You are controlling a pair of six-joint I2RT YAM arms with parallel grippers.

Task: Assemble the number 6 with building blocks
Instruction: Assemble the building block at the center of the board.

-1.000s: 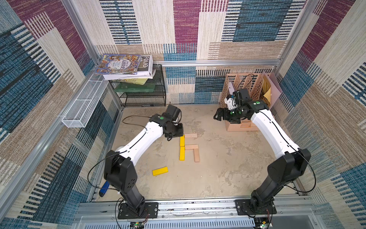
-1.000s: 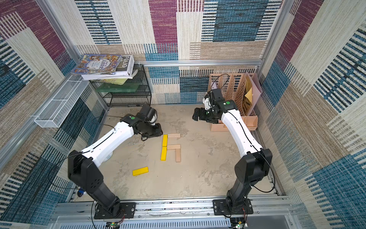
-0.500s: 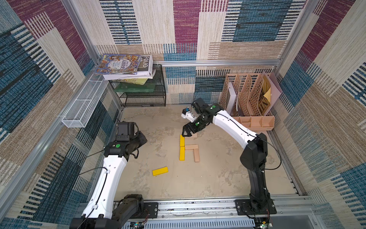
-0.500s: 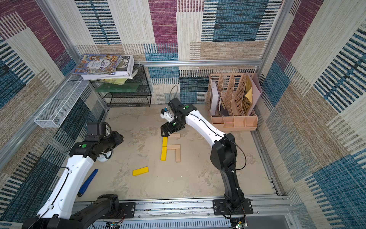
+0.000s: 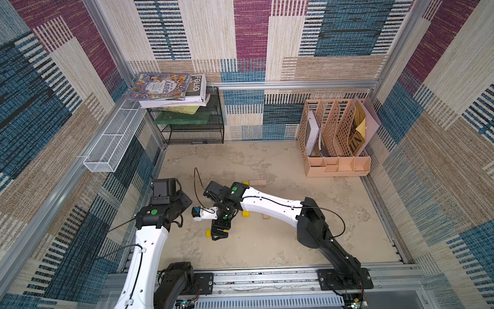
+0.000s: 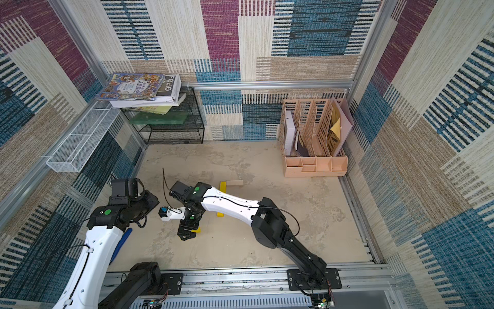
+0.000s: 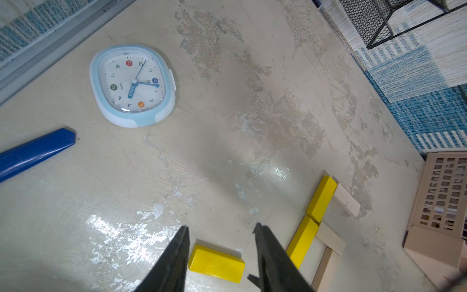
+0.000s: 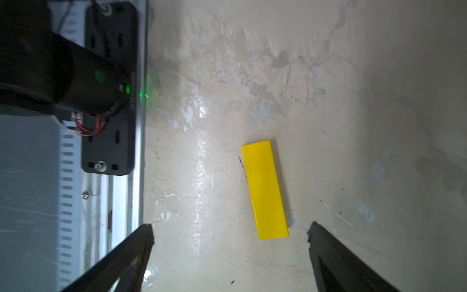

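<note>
The right gripper will go down toward the floor and close across the yellow block's end nearest the part-built number [image 6: 196, 230] [image 8: 270, 223], because the long sides of the block face its open fingers.
A loose yellow building block [image 8: 265, 189] lies flat on the floor. My right gripper [image 8: 230, 232] hangs over it, wide open and empty; in both top views it [image 5: 219, 235] covers most of that block [image 6: 197, 229]. The part-built number 6 shows in the left wrist view: two yellow bars [image 7: 321, 198] end to end, with tan bars [image 7: 346, 199] beside them. In both top views my right arm hides most of it, apart from one tan bar [image 5: 257, 183]. My left gripper [image 7: 220, 226] is pulled back at the left, jaws apart, holding nothing.
A pale blue clock [image 7: 132, 86] and a long dark-blue object [image 7: 35, 153] lie on the floor near the left wall. A wooden file organiser [image 5: 336, 166] stands at the back right. A black wire rack [image 5: 195, 128] carrying books stands at the back left.
My left arm has drawn back from the digit to the left side. My right arm has swung from the organiser across the digit to the loose yellow block. The blocks have not moved.
</note>
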